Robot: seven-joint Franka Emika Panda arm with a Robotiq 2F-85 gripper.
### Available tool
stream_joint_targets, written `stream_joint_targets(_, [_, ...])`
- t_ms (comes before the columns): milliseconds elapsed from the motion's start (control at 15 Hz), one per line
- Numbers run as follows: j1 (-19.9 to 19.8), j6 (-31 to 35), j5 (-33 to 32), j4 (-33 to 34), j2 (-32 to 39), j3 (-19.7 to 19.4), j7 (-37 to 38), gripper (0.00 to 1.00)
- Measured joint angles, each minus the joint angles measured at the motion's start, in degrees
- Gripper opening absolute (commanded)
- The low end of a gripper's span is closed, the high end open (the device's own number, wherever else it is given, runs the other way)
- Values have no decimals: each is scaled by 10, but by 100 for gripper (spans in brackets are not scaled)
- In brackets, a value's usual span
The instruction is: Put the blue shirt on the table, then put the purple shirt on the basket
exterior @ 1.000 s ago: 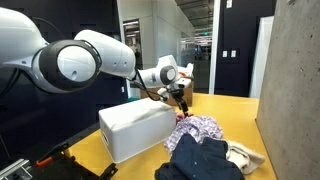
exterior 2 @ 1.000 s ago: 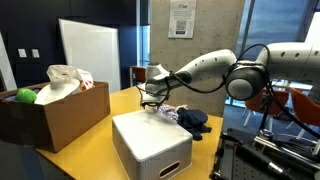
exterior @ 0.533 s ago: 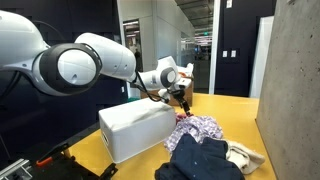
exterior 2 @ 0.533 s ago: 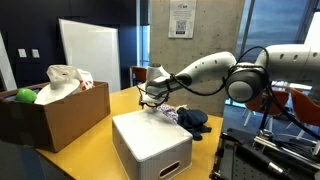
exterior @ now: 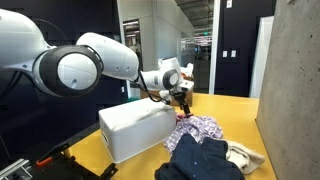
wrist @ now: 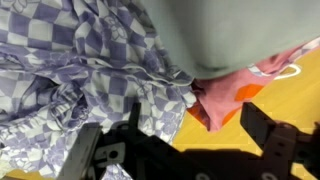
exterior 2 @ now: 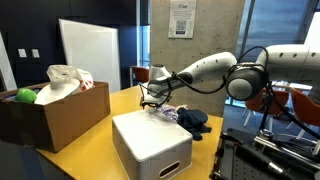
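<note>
My gripper will go down next, and then it will shift onto the purple shirt's fold (exterior: 187, 122) (wrist: 165, 94) beside the end of the basket.
The purple checkered shirt (wrist: 70, 70) lies in a heap on the yellow table (wrist: 225, 125), next to the white basket (exterior: 135, 128), and shows in both exterior views (exterior 2: 168, 113). The dark blue shirt (exterior: 205, 158) lies crumpled beside it, nearer the table's edge (exterior 2: 194, 120). My gripper (wrist: 195, 125) hovers just above the purple shirt's edge by the basket's end (exterior: 181, 100). It is open and empty. Between the jaws I see bare table and a pink and orange cloth (wrist: 225, 95).
The white basket (exterior 2: 150, 140) stands like a closed box on the table. A cardboard box (exterior 2: 55, 115) holds a green ball (exterior 2: 25, 96) and a white bag (exterior 2: 68, 77). A beige cloth (exterior: 246, 155) lies past the blue shirt.
</note>
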Motion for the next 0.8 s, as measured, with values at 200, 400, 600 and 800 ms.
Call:
stream_joint_targets(200, [-9,-18,9,-2,0,7,-12,100])
stream_joint_targets(400, [-13,-46,11,-7,0,8,-16,100])
stream_joint_targets(600, [-14,-76,11,-10,0,8,-16,100])
stream_joint_targets(800, [-15,-99,11,-16,0,6,-15,100])
